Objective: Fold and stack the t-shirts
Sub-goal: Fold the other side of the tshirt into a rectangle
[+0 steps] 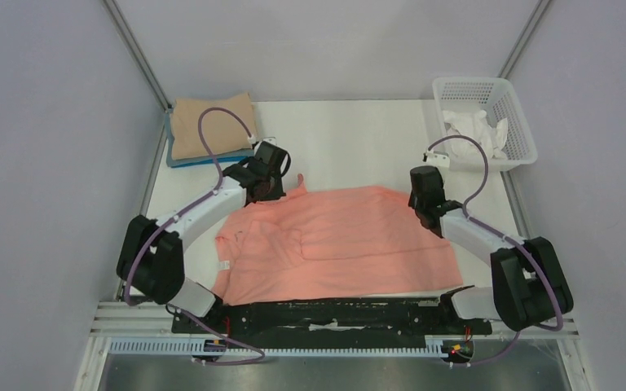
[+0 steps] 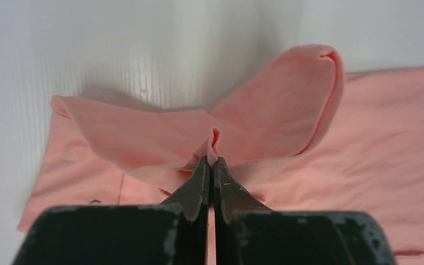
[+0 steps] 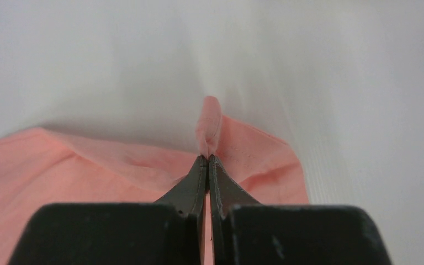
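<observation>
My left gripper should pull the pinched far edge back over the shirt's bunched folds and let go, because the edge still lies unfolded.
A salmon-pink t-shirt (image 1: 342, 240) lies spread across the middle of the table, its left part bunched in folds. My left gripper (image 1: 271, 189) is at the shirt's far left corner, shut on a pinch of its cloth (image 2: 214, 144). My right gripper (image 1: 424, 202) is at the far right corner, shut on a pinch of the pink hem (image 3: 208, 128). A folded tan t-shirt (image 1: 210, 124) lies on a folded blue one (image 1: 181, 160) at the back left corner.
A white plastic lattice basket (image 1: 512, 99) with white cloth (image 1: 474, 130) inside stands at the back right. Grey walls close in both sides. A black rail (image 1: 334, 314) runs along the table's near edge between the arm bases.
</observation>
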Robot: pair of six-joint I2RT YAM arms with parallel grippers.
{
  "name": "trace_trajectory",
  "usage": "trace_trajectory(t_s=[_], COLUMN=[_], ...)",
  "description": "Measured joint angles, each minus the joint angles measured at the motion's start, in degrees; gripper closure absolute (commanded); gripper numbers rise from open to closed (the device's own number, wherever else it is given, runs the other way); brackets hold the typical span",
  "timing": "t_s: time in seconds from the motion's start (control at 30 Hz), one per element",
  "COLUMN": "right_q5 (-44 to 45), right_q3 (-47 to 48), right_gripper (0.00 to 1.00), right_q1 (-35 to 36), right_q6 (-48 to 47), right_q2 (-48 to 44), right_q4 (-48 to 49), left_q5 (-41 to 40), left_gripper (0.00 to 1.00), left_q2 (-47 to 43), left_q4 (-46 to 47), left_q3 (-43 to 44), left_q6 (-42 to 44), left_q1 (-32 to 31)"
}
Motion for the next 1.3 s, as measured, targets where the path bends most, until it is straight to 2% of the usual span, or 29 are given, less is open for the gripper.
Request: trace_trajectory(t_s=[0.2,0.53,0.8,1.0,1.2,1.23,1.3], right_q5=[0.0,1.6,3.0,3.8,4.9,5.2,6.0], right_q3=[-5.9,-8.5,-7.9,-6.6,-6.4,-6.4,-6.4], right_gripper=[1.00,1.00,1.00,1.00,0.94,0.90,0.81], right_q1=[2.4,2.4,2.4,2.4,2.4,2.4,2.5], right_q6=[-0.1,-0.2,-1.6,-2.5,-3.0,-3.0,-2.8], right_q2=[-10.1,-19.1,-20.8,-21.6,-22.8,-22.8,-22.7], right_q4=[-3.2,-9.4,-13.2,-15.6,-17.9,-18.4,-19.4], left_q5=[-2.7,-2.6,-2.5,-1.2,1.7,2.3,3.5], left_gripper=[0.98,0.98,0.98,0.98,0.98,0.96,0.78], left_q2=[-11.8,-27.1,-36.3,-39.8,-43.7,-44.2,-44.8], left_q4=[-0.7,-4.6,-10.1,-13.0,-16.0,-16.1,-16.6], left_q3=[-8.4,-18.1,-19.3,-19.8,-23.7,-24.5,-26.2], left_q6=[-2.3,-9.0,-12.3,-13.6,-15.1,-15.3,-16.3], left_q1=[-5.1,-11.3,-12.4,-12.6,-12.8,-12.8,-12.9])
